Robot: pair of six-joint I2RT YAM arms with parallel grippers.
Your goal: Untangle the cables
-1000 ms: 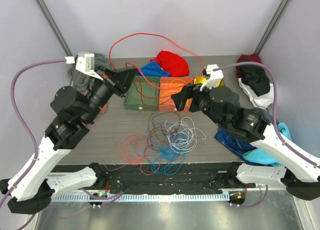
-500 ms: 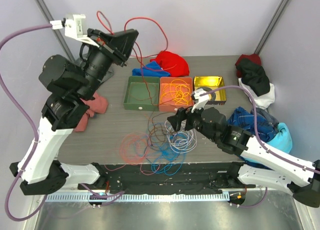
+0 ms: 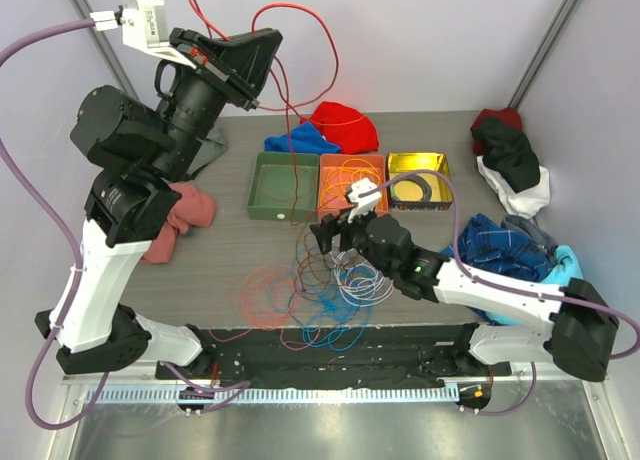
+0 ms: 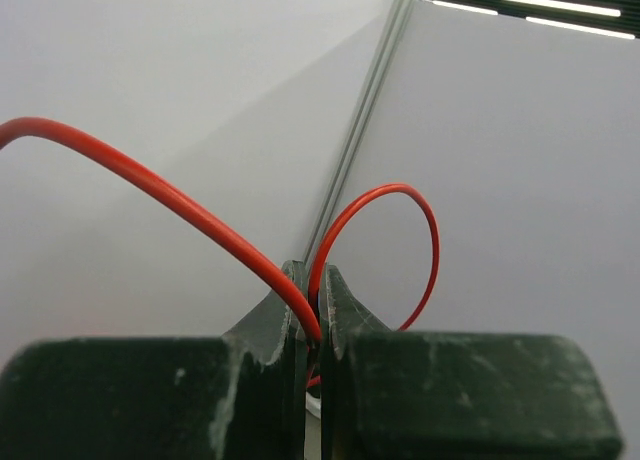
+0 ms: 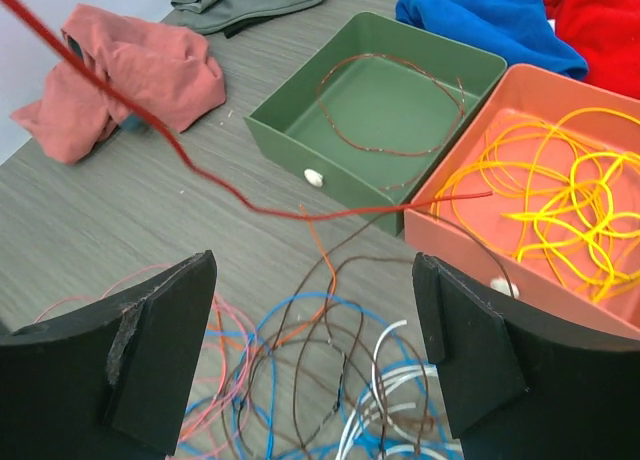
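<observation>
The red cable's lower part hangs just left of my right gripper in the top view, so it must slide sideways onto it next.
A tangle of cables (image 3: 320,290), pink, blue, brown and white, lies near the table's front edge. My left gripper (image 3: 255,60) is raised high at the back left. It is shut on a red cable (image 4: 190,195), pinched between the fingertips (image 4: 312,280). That red cable (image 3: 300,25) loops up and then drops toward the green tray (image 3: 262,212) and the tangle. Low over the tangle (image 5: 330,380), my right gripper (image 3: 335,238) hangs open, nothing between its fingers (image 5: 315,350). Yellow cable (image 5: 560,200) fills the orange tray (image 5: 470,242); a brown cable (image 5: 390,110) lies in the green tray (image 5: 330,170).
A gold tray (image 3: 440,160) holding a black coil (image 3: 412,190) stands right of the orange tray (image 3: 335,215). Red and blue cloths (image 3: 335,128) lie behind the trays, a pink cloth (image 3: 185,215) to the left, dark, white and blue clothes (image 3: 510,170) to the right.
My left arm has risen high, lifting the red cable with it. My right arm has swung down and left from the trays to above the tangle, staying open.
</observation>
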